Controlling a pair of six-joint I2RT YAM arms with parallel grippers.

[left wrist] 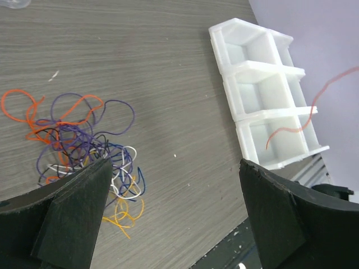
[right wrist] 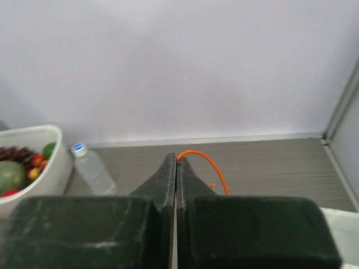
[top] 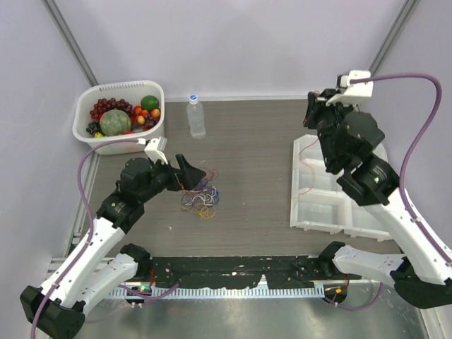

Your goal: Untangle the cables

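Observation:
The right gripper tilts downward and lowers over the white tray's far section (top: 309, 150) (right wrist: 343, 232) next, since the orange cable already hangs clear of the tangle.
The cables (top: 200, 198) lie as a loose tangle of purple, orange, white, yellow and dark wires on the wood-grain table; in the left wrist view the cables (left wrist: 84, 140) sit at the left. My left gripper (top: 194, 171) hovers just behind the tangle, open, with nothing between its fingers (left wrist: 73, 218). My right gripper (top: 311, 113) is raised over the far right of the table and shut on one orange cable (right wrist: 207, 162), which arcs out from the closed tips of that gripper (right wrist: 177, 159). The orange cable (left wrist: 291, 130) hangs down over the white tray.
A white compartment tray (top: 294, 183) lies at the right, and the tray (left wrist: 230, 73) also shows in the left wrist view. A white basket (top: 85, 106) of fruit stands at the back left, with a clear water bottle (top: 195, 116) upright beside it.

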